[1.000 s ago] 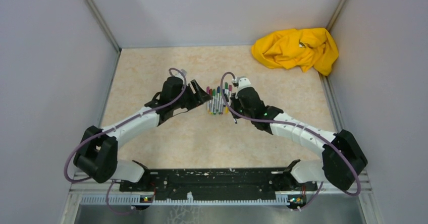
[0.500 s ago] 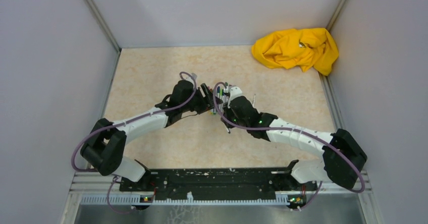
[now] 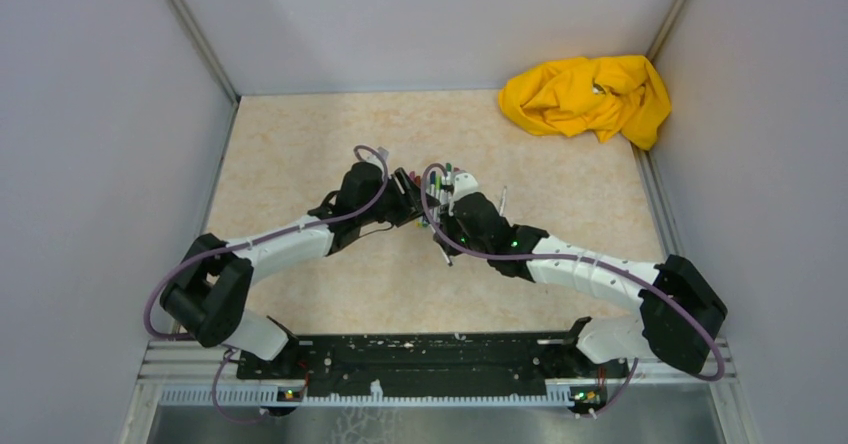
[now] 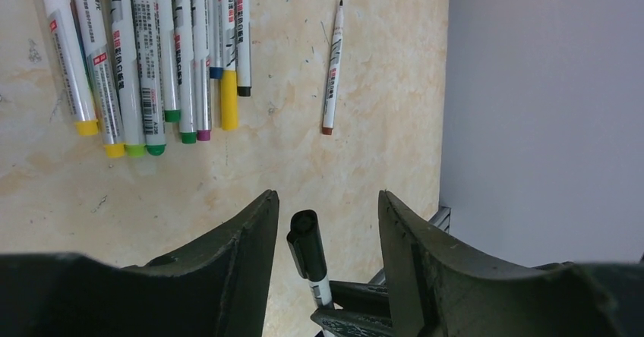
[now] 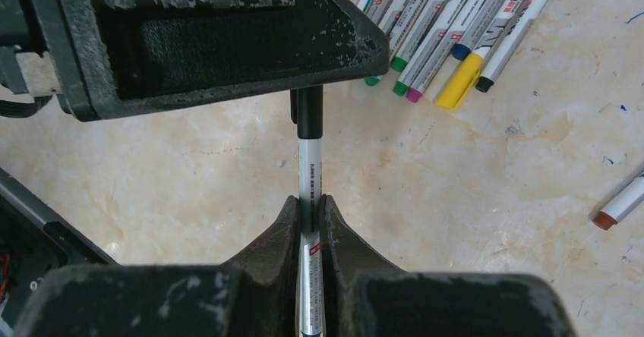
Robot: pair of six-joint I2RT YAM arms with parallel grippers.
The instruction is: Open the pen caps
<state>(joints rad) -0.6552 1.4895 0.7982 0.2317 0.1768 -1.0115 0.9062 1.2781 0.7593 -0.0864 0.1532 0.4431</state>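
Bare tabletop [image 3: 488, 186] [image 5: 583, 118] beside the uncapped pen lies below my right gripper and to its right in the top view, so my right gripper moves down that way next.
My right gripper [image 5: 310, 200] is shut on a grey-white pen [image 5: 310, 193] with a black cap [image 5: 307, 111]. It holds the pen above the table, cap pointing at my left gripper. My left gripper [image 4: 326, 204] is open, its fingers either side of the black cap [image 4: 306, 242] without touching it. A row of several capped pens [image 4: 152, 56] lies on the table beyond, also in the right wrist view [image 5: 448, 26]. One uncapped pen [image 4: 333, 67] lies apart to the right. In the top view both grippers [image 3: 425, 204] meet over the pens.
A crumpled yellow cloth [image 3: 587, 96] lies in the far right corner. Grey walls [image 3: 110, 164] close in the table on the left, back and right. A brown pen end [image 5: 619, 206] shows at the right edge of the right wrist view.
Both arms closed in over the pen row a second ago. Since half a second ago they have barely moved.
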